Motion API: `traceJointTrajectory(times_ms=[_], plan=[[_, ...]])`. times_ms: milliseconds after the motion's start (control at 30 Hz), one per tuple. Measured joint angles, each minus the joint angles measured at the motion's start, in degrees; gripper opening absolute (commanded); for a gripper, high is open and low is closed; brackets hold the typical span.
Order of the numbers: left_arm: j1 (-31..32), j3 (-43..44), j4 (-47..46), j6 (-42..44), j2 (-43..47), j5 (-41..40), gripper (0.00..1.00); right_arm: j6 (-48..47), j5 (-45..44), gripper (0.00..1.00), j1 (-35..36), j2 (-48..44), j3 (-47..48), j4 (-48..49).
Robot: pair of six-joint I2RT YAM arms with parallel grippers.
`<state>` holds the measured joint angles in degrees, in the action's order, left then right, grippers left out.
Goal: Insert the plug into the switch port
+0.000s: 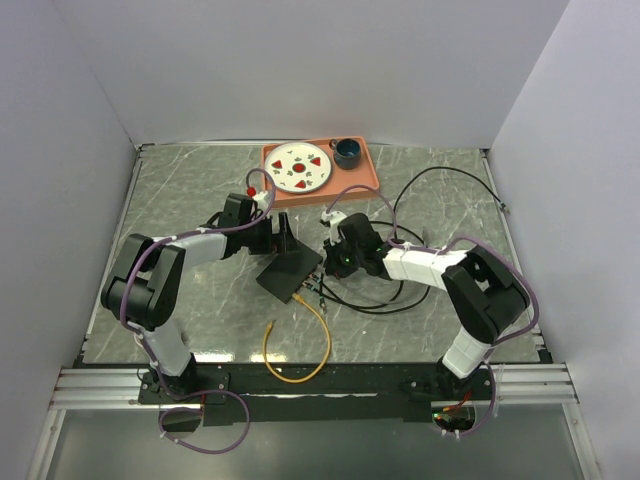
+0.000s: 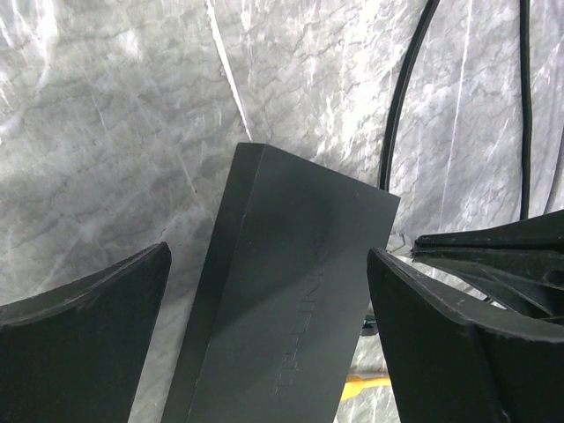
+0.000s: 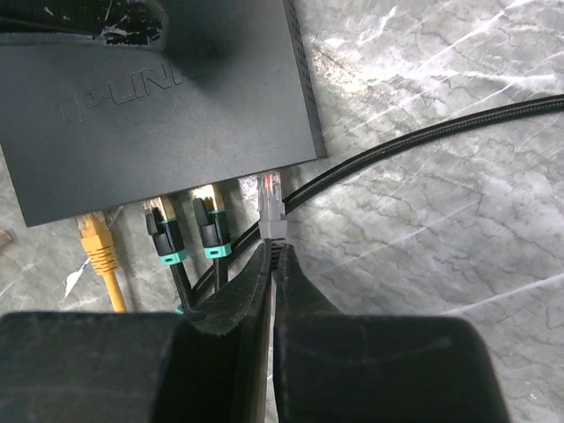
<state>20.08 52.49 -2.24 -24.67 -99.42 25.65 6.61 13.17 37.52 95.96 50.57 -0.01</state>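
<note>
My right gripper will next lift the clear plug point(image 3: 271, 204) off the port point(image 3: 267, 179) edge and turn it square over the teal-banded plugs, because it meets the switch box's port edge at a slant.
The flat black switch box point(image 3: 159, 97) lies on the marble table, its port edge facing my right wrist camera. A clear plug point(image 3: 271, 204) with a grey boot points at that edge, and its tip meets the switch port point(image 3: 267, 179); how deep it sits is hidden. My right gripper point(image 3: 275, 251) is shut on the braided cable just behind the plug's boot. My left gripper point(image 2: 269, 256) is open and hovers above the box point(image 2: 291, 300)'s back edge, neither finger point(image 2: 79, 344) touching it. From above, both grippers flank the box point(image 1: 290, 270).
Two black plugs with teal bands point(image 3: 211, 231) and a yellow plug point(image 3: 99, 247) sit in neighbouring ports. A yellow cable point(image 1: 297, 345) loops toward the near edge. Black cables point(image 1: 420, 190) trail to the right. An orange tray point(image 1: 365, 170) with a plate and cup stands at the back.
</note>
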Motion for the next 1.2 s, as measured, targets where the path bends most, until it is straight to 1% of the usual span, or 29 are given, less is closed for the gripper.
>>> traceJointTrajectory(times_ms=[167,333,433,467,533,633,733,867,900,933,967,1033,1100,1200], plan=[[0.0,-0.4,-0.5,0.0,1.6,-0.7,0.97,0.0,-0.1,0.0,0.0,-1.3,-0.2,-0.2],[0.0,-2.4,-1.8,0.0,8.9,-3.0,0.97,0.0,0.0,0.0,0.0,-4.0,-0.3,-0.6],[0.0,-4.5,-4.3,0.0,14.3,-2.7,0.99,0.0,0.0,0.0,0.0,-6.3,-0.3,-0.6],[0.0,-5.1,-5.1,0.0,15.7,-2.0,0.99,0.0,0.1,0.0,0.0,-6.9,-0.3,-0.6],[0.0,-6.0,-7.3,0.1,17.6,0.5,0.94,0.1,0.5,0.0,0.0,-8.3,-0.3,-0.6],[0.1,-6.9,-10.8,0.1,18.1,6.1,0.88,0.4,1.6,0.0,-0.1,-10.5,-0.3,-0.5],[0.4,-7.9,-12.3,0.3,18.0,10.3,0.89,0.4,2.5,0.0,-0.1,-12.6,-0.3,-0.4],[0.9,-8.5,-12.7,0.5,17.8,12.1,0.9,-0.4,3.1,0.0,0.2,-13.4,-0.3,-0.5],[1.0,-8.5,-12.7,0.5,17.8,12.0,0.91,-1.0,2.8,0.05,0.5,-13.2,-0.3,-0.9],[1.0,-8.5,-12.7,0.6,17.8,11.9,0.93,-1.7,2.1,0.27,1.1,-13.1,-0.3,-1.4],[1.0,-8.5,-12.6,0.6,17.8,11.6,0.93,-2.3,0.7,0.35,2.4,-12.9,-0.2,-1.9],[1.0,-8.6,-12.4,0.6,17.8,10.2,0.93,-4.2,-2.2,0.45,6.0,-12.0,0.3,-2.8],[0.7,-8.6,-12.0,0.5,17.8,8.8,0.93,-6.3,-5.1,0.48,9.9,-10.5,1.2,-3.8],[0.2,-9.2,-11.3,0.2,17.8,6.7,0.93,-8.2,-7.6,0.48,13.8,-7.9,2.5,-4.6]])
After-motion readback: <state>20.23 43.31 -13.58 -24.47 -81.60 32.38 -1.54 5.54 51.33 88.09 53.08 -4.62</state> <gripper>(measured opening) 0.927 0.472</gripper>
